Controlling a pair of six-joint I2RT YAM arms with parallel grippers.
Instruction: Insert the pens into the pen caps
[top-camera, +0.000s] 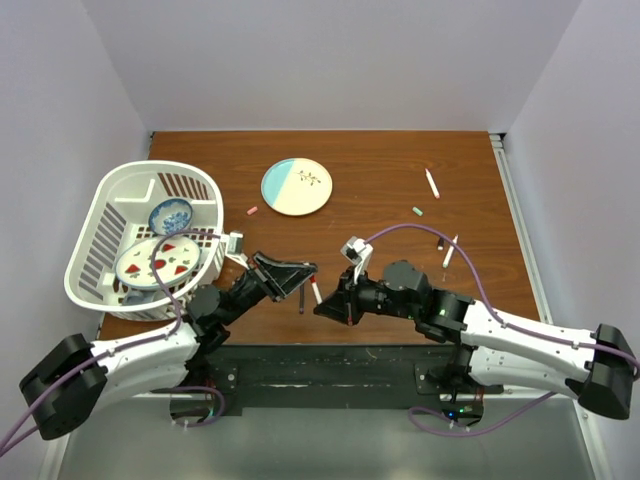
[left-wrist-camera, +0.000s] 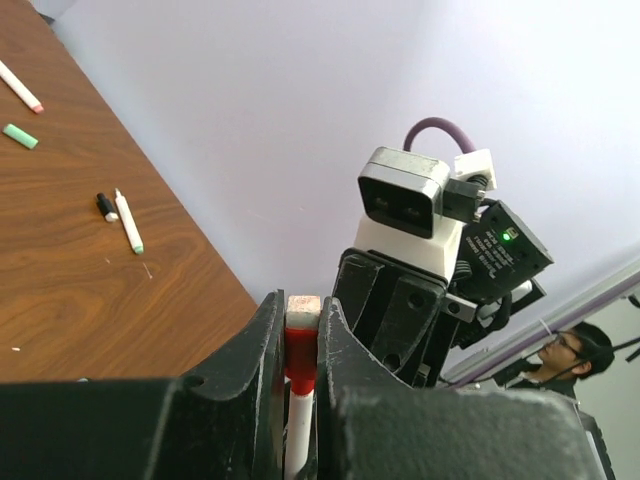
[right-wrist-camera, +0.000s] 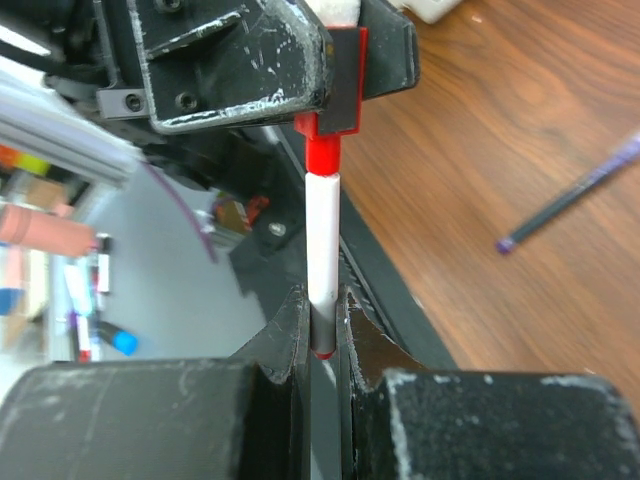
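Next, the left gripper turns downward, lowers the red cap onto the tabletop beside the dark purple pen (top-camera: 302, 298) and lets go of it, since the white pen sits inside the cap.
My left gripper (top-camera: 305, 273) (left-wrist-camera: 302, 315) is shut on a red pen cap (left-wrist-camera: 301, 350). My right gripper (top-camera: 325, 306) (right-wrist-camera: 322, 322) is shut on the tail of a white pen (right-wrist-camera: 322, 235), whose front end sits in that red cap (right-wrist-camera: 324, 152). The two grippers face each other near the table's front edge, with the pen (top-camera: 316, 291) spanning between them. A dark purple pen (top-camera: 302, 298) (right-wrist-camera: 570, 195) lies beside them. Two white pens (top-camera: 432, 183) (top-camera: 450, 250), a green cap (top-camera: 418, 211), a black cap (top-camera: 439, 244) and a pink cap (top-camera: 253, 211) lie on the table.
A white basket (top-camera: 110, 205) holding bowls and plates stands at the left. A blue and cream plate (top-camera: 296, 186) sits at the back centre. The table's right edge runs beside the loose pens.
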